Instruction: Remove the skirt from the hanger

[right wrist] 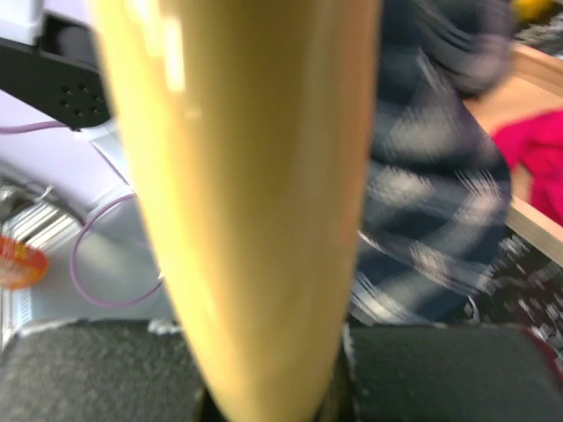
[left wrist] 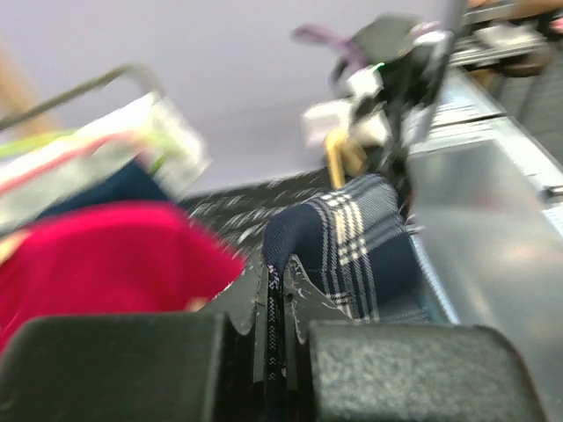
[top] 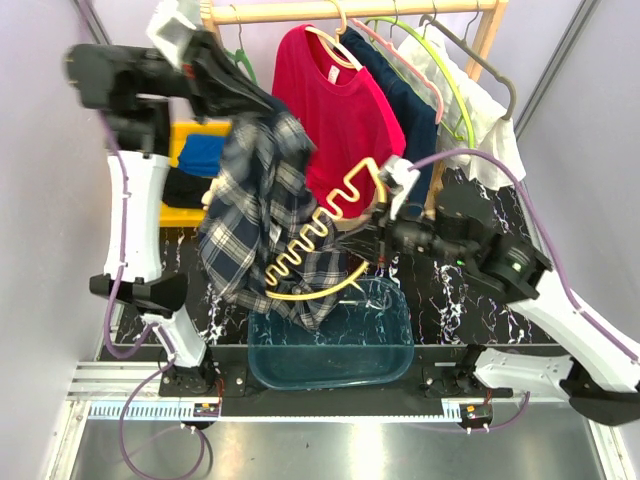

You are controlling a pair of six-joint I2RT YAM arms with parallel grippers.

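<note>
The yellow hanger (top: 325, 220) will next be released clear of the tub by my right gripper, which will move right in the top view over the bare tabletop.
The dark navy shirt (top: 408, 100) hangs on the pale pink hanger (top: 405, 60) on the rack, behind the red T-shirt (top: 340, 110). Neither gripper touches them. My left gripper (top: 248, 108) is raised at the left and shut on the blue-white plaid shirt (top: 260, 210), which hangs down from it. In the left wrist view the fingers (left wrist: 277, 290) pinch that fabric (left wrist: 361, 246). My right gripper (top: 372, 235) is shut on a yellow wavy hanger (top: 325, 220), which fills the right wrist view (right wrist: 246, 176) between the fingers (right wrist: 273, 352).
A translucent blue tub (top: 330, 385) sits at the table's near edge under the plaid shirt. A green wire hanger (top: 455, 90), a grey hanger (top: 480, 60) and a white garment (top: 490, 125) hang on the wooden rack (top: 350, 10). Yellow and blue items (top: 200, 150) lie back left.
</note>
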